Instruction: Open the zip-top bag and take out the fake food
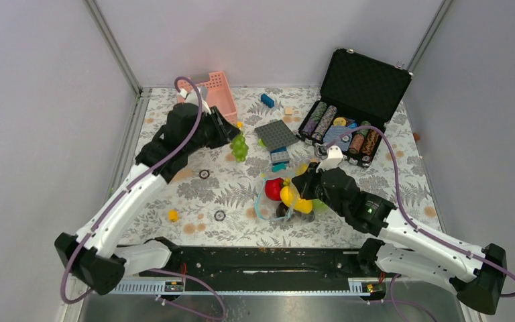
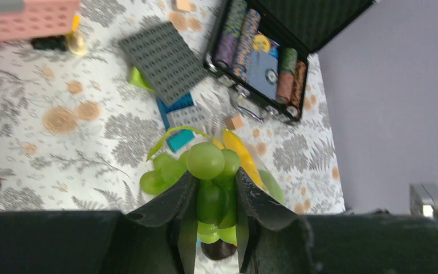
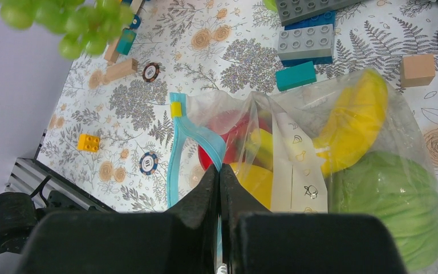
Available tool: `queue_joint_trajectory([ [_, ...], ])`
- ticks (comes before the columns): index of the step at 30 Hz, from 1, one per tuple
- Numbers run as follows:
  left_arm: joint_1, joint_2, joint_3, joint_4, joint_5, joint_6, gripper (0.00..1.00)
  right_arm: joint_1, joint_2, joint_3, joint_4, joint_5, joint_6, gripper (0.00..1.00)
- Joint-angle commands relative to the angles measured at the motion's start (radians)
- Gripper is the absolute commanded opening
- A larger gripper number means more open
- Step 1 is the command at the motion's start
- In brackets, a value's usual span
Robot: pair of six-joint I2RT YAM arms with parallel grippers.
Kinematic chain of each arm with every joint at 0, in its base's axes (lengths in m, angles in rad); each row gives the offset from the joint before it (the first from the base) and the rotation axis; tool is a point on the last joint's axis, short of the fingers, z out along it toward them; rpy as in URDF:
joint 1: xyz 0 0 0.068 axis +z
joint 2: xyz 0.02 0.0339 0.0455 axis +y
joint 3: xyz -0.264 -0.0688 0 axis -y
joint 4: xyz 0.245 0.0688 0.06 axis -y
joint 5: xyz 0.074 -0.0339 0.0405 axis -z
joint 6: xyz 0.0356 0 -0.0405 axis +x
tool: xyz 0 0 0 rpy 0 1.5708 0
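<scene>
My left gripper carries the grapes (image 1: 240,147) outward and to the left in the top view next and releases them in the pink basket's open inside.
My left gripper (image 1: 232,137) is shut on a bunch of green toy grapes (image 1: 240,147) and holds it above the table near the pink basket; the grapes fill the space between the jaws in the left wrist view (image 2: 208,165). The clear zip-top bag (image 1: 294,200) lies mid-table. My right gripper (image 3: 219,171) is shut on its light-blue zipper strip (image 3: 177,148), and the mouth gapes open. Inside the bag (image 3: 296,142) are a yellow banana (image 3: 351,123), a red tomato (image 3: 228,142) and a pale-green cabbage (image 3: 399,211). The held grapes also hang in the top left corner of the right wrist view (image 3: 68,20).
A pink slatted basket (image 1: 218,94) stands at the back left. An open black case of poker chips (image 1: 349,114) is at the back right. A grey baseplate (image 1: 276,134) and toy bricks lie behind the bag. Loose poker chips (image 1: 219,215) and a yellow brick (image 1: 172,215) lie front left.
</scene>
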Motion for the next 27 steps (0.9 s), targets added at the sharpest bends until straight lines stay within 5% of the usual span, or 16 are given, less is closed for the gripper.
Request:
queue_joint_trajectory([
  [1, 0.102, 0.101, 0.108, 0.041, 0.079, 0.072, 0.19, 0.007, -0.021, -0.002, 0.000, 0.051, -0.014, 0.00],
  [17, 0.403, 0.592, 0.478, 0.229, 0.283, -0.005, 0.13, 0.007, -0.094, -0.049, -0.019, 0.128, 0.016, 0.00],
  [27, 0.431, 0.821, 0.617, 0.254, 0.147, -0.006, 0.14, 0.005, -0.094, -0.064, -0.029, 0.148, 0.013, 0.00],
])
